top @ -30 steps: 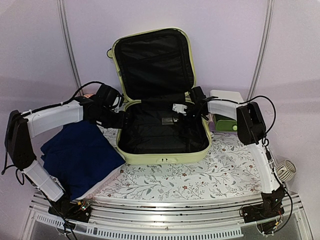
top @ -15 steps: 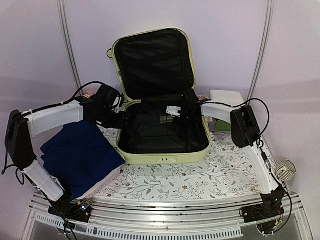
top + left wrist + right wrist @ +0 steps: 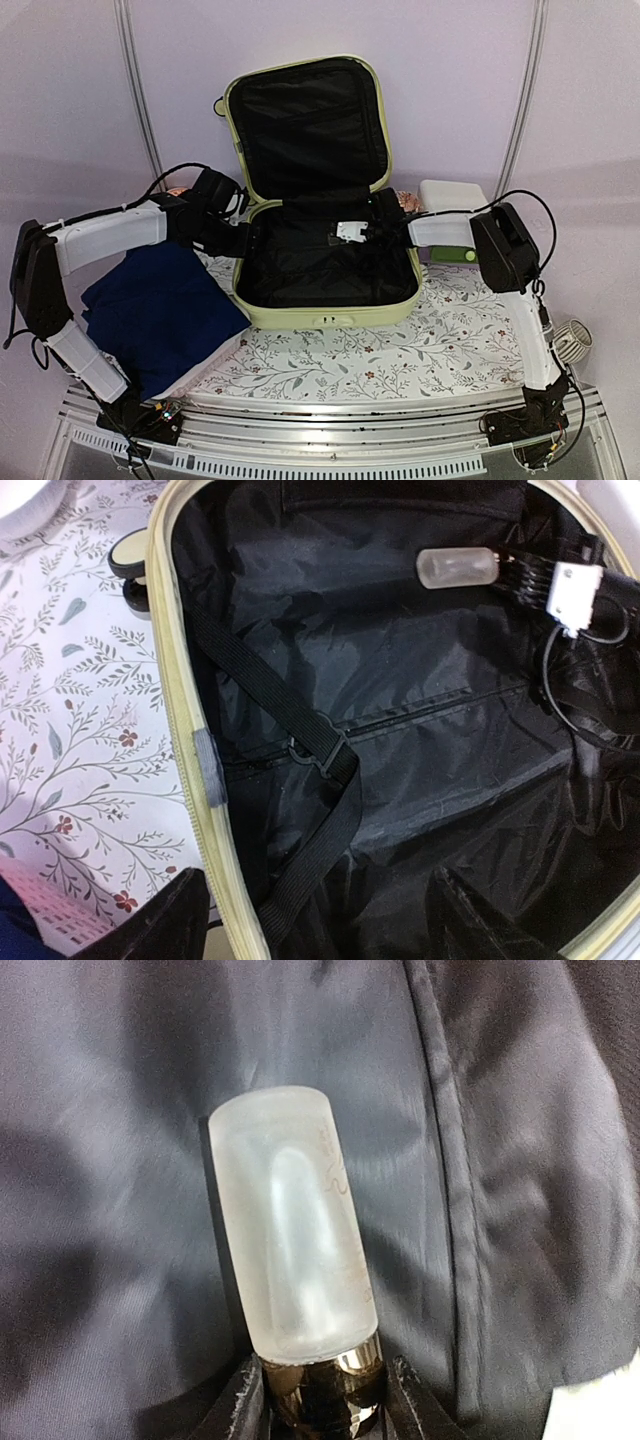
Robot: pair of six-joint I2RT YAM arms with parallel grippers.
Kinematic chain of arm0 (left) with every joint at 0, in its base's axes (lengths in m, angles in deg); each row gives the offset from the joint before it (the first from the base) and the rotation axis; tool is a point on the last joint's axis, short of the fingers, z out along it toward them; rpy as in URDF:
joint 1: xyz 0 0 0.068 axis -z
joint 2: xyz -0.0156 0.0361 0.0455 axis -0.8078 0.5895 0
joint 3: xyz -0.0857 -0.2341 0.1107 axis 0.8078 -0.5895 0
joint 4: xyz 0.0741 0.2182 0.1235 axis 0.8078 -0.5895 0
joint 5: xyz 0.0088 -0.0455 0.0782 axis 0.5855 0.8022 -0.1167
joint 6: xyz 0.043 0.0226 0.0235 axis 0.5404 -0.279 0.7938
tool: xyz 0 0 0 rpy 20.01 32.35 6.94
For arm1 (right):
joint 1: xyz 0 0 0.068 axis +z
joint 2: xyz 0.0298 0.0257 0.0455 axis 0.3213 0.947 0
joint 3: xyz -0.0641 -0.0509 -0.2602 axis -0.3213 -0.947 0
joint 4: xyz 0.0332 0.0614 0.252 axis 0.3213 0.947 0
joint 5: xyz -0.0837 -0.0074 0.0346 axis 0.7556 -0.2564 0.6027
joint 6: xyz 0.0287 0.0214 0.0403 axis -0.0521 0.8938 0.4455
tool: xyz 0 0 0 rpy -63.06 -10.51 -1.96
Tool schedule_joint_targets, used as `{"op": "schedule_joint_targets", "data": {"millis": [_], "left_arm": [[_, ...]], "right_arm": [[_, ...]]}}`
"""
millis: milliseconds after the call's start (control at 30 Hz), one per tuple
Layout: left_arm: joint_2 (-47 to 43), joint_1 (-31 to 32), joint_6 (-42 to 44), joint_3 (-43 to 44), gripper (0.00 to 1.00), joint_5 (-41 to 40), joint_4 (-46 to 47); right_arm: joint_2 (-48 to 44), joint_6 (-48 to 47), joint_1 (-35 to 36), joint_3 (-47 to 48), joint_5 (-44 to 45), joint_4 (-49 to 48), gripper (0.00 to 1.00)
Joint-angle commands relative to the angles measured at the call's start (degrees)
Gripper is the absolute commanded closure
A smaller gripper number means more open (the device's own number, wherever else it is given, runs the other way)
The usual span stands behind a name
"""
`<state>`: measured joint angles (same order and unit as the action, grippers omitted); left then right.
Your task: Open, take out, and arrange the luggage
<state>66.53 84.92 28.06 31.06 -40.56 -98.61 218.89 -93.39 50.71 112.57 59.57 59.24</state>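
Observation:
The luggage's rim stands between the bottle and the box, so the robot's right gripper will next lift over that rim, then lower the bottle into the green drawer and let it go.
The luggage (image 3: 320, 315), a pale yellow-green suitcase, lies open on the table with its lid (image 3: 305, 120) standing up behind and black lining showing. Inside it lies a frosted bottle (image 3: 290, 1230) with a gold-and-dark cap (image 3: 325, 1385). My right gripper (image 3: 325, 1405) is shut on that cap, a finger pressed to each side. The left wrist view shows the bottle (image 3: 458, 567) at the far side of the shell with the right gripper (image 3: 515, 568) behind it. My left gripper (image 3: 320, 930) is open, straddling the left rim (image 3: 190, 780) of the luggage with nothing held.
A dark blue cloth (image 3: 160, 310) lies on something pink with dots (image 3: 215, 365) left of the luggage. A white box with a green drawer (image 3: 452, 195) stands to the right. Elastic straps (image 3: 270, 705) cross the lining. The tablecloth (image 3: 400, 350) is floral.
My right gripper has reached further into the luggage and narrowed its jaws onto the bottle's cap. The left arm has not moved.

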Motion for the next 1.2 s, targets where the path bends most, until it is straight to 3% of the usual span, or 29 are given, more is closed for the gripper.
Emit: {"op": "schedule_joint_targets", "data": {"millis": [0, 467, 600, 833, 1167], "left_arm": [[-0.7, -0.6, 0.4, 0.7, 0.23, 0.3, 0.3], [-2.0, -0.5, 0.1, 0.1, 0.23, 1.0, 0.2], [-1.9, -0.5, 0.3, 0.6, 0.23, 2.1, 0.4], [-1.8, -0.1, 0.5, 2.3, 0.24, 3.6, 0.5], [-2.3, 1.0, 0.6, 4.6, 0.24, 4.1, -0.6]], "right_arm": [[-10.8, -4.3, 0.9, -11.6, 5.4, -11.5, 0.79], [-37.5, 0.6, 4.5, -32.1, 10.2, -14.8, 0.78], [-44.4, 2.4, 4.1, -33.9, 10.0, -5.8, 0.75], [-53.1, 8.2, -1.4, -33.6, 7.4, 12.1, 0.75], [-58.4, 6.6, -15.2, -40.4, 8.3, 17.4, 0.78]]}}
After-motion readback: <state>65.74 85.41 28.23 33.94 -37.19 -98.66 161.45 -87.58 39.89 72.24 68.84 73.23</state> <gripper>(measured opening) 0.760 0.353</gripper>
